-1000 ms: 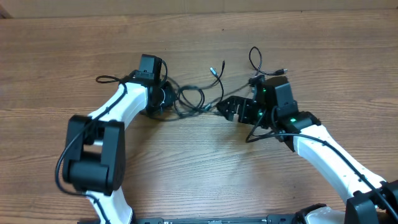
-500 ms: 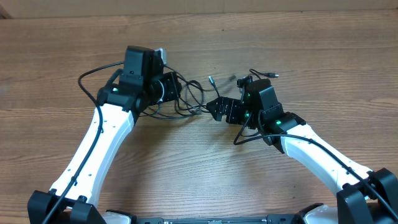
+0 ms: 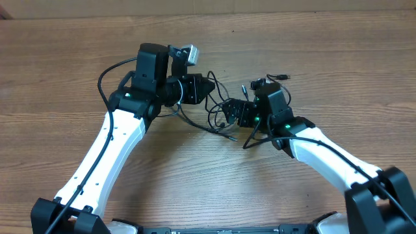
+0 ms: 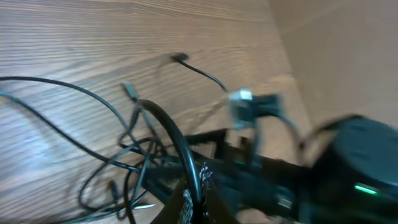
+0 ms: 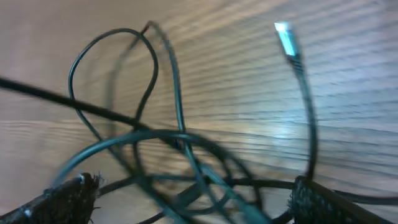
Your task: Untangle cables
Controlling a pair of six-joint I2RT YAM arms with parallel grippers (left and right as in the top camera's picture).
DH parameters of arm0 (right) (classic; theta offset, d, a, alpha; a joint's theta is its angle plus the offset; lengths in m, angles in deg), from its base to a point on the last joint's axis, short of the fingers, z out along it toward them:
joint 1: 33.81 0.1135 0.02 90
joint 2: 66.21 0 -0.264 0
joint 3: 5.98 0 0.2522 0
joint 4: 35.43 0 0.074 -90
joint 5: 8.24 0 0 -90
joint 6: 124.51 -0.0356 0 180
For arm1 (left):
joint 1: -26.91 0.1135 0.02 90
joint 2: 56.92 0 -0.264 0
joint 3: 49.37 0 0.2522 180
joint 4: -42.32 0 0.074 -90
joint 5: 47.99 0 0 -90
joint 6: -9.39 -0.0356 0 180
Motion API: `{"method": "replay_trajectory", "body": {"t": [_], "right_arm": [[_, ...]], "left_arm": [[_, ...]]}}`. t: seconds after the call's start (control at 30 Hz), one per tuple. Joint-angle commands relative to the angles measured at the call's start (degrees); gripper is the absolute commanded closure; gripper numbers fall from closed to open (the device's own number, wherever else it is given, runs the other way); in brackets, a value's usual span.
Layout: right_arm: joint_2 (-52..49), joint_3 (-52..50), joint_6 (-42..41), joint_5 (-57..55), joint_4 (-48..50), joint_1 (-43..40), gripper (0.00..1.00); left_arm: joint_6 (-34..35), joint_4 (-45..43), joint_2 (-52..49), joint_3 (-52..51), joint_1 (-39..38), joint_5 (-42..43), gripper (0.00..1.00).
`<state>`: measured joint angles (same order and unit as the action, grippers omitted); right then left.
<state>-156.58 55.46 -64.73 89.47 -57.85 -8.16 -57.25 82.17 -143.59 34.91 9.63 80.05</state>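
The piece of cable will next go with my left gripper away from the tangle (image 4: 124,165), onto the bare wood to its left in the overhead view, for release there.
The cables (image 3: 218,117) are thin black cords in a loose tangle on the wooden table, between my two grippers. My left gripper (image 3: 207,86) is shut on one black strand (image 4: 163,121) and holds it up above the tangle (image 4: 124,165); its fingers show in the left wrist view (image 4: 198,198). My right gripper (image 3: 227,116) is open at the tangle's right side. In the right wrist view its fingers (image 5: 193,199) are wide apart with several looped strands (image 5: 177,140) between them. A silver-tipped plug (image 5: 284,34) lies beyond.
The wooden table (image 3: 208,182) ends at a far edge (image 3: 260,13) along the top. My right arm (image 4: 351,168) fills the right of the left wrist view. Thicker arm wiring loops beside each arm (image 3: 104,81) (image 3: 250,140). Loose plug ends (image 4: 129,91) (image 4: 180,58) lie on the wood.
My left gripper has swung right and up, pulling a strand with it. My right gripper has edged left. The tangle has shifted right and now lies against the right gripper.
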Motion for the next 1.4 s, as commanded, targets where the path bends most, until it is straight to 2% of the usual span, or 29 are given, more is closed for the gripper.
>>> {"method": "replay_trajectory", "body": {"t": [0.0,0.13,0.17,0.3,0.4,0.63,0.77,1.17,1.3,1.37], "right_arm": [[-2.80,1.31,0.24,-6.49,0.00,0.39,0.04],[-5.29,1.31,0.22,-12.59,-0.70,0.37,0.05],[-6.56,1.31,-0.52,-17.00,-1.29,0.28,0.05],[-8.59,1.31,-8.55,-30.38,-5.55,-2.69,0.03],[-8.39,1.36,-13.53,-34.25,-11.45,-8.92,0.02],[-8.33,1.57,-13.53,-29.66,-17.64,-25.09,0.04],[-8.33,1.57,-13.46,-26.51,-18.14,-32.54,0.00],[-8.33,3.52,-12.83,-17.70,-21.94,-56.43,0.00],[-8.33,3.52,-10.32,-9.31,-22.34,-58.80,0.00],[-8.33,3.52,-10.01,-5.90,-22.34,-58.75,0.00]], "left_arm": [[-1.53,-0.37,0.98,0.63,-0.17,5.49,0.96],[-1.53,-0.46,2.03,0.63,0.24,5.53,0.95],[-1.55,-0.44,3.13,0.63,0.44,5.55,0.96],[-2.80,-0.31,7.58,0.63,1.84,5.51,0.96],[-5.40,0.85,12.63,0.63,5.38,3.08,0.96],[-5.16,6.01,17.22,0.63,15.58,-14.62,0.96],[-5.16,7.02,17.05,0.63,21.14,-22.25,0.96],[-5.46,1.70,16.94,2.73,42.23,-24.74,0.96],[-8.17,1.99,15.58,8.24,43.78,-25.14,0.96],[-9.68,3.23,13.62,12.92,43.71,-27.87,0.96]]}}
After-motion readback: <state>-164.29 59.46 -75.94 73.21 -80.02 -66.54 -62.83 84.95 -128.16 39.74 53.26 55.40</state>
